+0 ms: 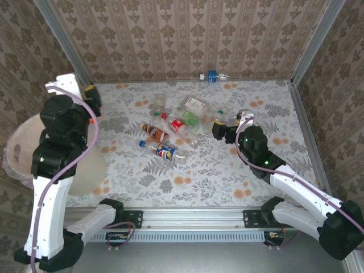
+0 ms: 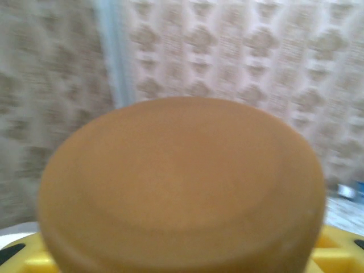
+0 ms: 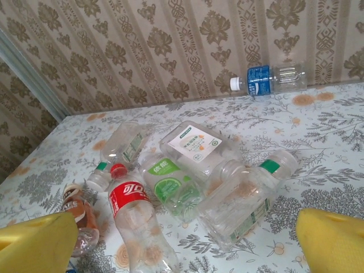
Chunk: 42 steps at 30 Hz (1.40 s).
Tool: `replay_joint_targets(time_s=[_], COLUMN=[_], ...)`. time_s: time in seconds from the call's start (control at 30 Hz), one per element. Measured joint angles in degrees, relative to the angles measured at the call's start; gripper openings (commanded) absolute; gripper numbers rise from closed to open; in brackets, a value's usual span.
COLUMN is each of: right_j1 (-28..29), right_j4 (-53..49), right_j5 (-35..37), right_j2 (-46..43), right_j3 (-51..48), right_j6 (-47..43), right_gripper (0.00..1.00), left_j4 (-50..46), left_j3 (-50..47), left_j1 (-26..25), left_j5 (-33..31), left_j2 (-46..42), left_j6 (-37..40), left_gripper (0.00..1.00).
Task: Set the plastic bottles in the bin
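I should swing my left gripper over the bin's opening [image 1: 24,146] and lower it there to let go, because the orange-brown bottle still hangs outside the bin's rim.
Several clear plastic bottles lie piled mid-table: a red-label one [image 3: 133,219], a lime-green-label one [image 3: 170,185], a white-label square one [image 3: 196,145], a green-capped one [image 3: 250,196] and a brown one [image 1: 153,132]. A blue-label bottle [image 1: 212,76] lies against the back wall. My right gripper [image 1: 219,128] is open just right of the pile, with its yellow fingers [image 3: 335,239] wide apart and nothing between them. My left gripper [image 1: 91,94] hangs over the table's far left corner, shut on an orange-brown bottle [image 2: 182,182] whose round end sits close to the lens. The bin [image 1: 25,136] stands at the left, partly behind the left arm.
Patterned walls close in the table at the back and both sides, with metal corner posts [image 1: 62,40]. Another blue-label bottle [image 1: 165,152] lies at the pile's near edge. Bare floral tabletop [image 1: 227,176] stretches from the pile to the front rail.
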Motion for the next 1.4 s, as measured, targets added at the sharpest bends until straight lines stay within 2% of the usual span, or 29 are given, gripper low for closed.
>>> replay_joint_targets(time_s=[0.1, 0.23, 0.33, 0.47, 0.53, 0.73, 0.83, 1.1, 1.4], right_j1=[-0.02, -0.07, -0.13, -0.28, -0.35, -0.50, -0.50, -0.50, -0.61], right_j4=[0.09, 0.20, 0.20, 0.20, 0.17, 0.15, 0.13, -0.28, -0.28], right_j5=[0.00, -0.02, -0.04, -0.07, -0.09, -0.26, -0.28, -0.33, -1.03], right_j2=[0.00, 0.00, -0.02, -0.09, -0.26, -1.75, -2.45, -3.02, -3.13], right_j3=[0.00, -0.02, -0.02, -0.04, -0.15, -1.14, -1.51, -1.62, -1.62], right_j6=[0.39, 0.83, 1.29, 1.53, 1.53, 1.70, 1.70, 1.81, 2.16], right_gripper=[1.00, 1.00, 1.00, 1.00, 0.99, 1.00, 1.00, 1.00, 1.00], left_j4=[-0.48, -2.25, -2.67, -1.27, -0.26, 6.80, 9.94, 16.76, 17.25], left_j3=[0.48, 0.50, -0.28, -4.74, -7.15, -14.84, -18.67, -23.39, -22.23], left_j1=[6.73, 15.91, 25.55, 40.26, 45.79, 56.98, 59.45, 59.87, 56.00], left_j5=[-3.32, -2.01, 2.99, 13.53, 18.43, 28.70, 30.58, 32.68, 32.57], left_j2=[-0.33, 0.50, 1.16, 1.25, 1.40, 2.71, 3.52, 7.69, 7.37], left_j6=[0.44, -0.94, -3.65, -9.14, -12.15, -22.18, -27.28, -40.15, -41.77], left_gripper=[0.55, 0.55, 0.54, 0.52, 0.52, 0.53, 0.61, 0.85, 0.94])
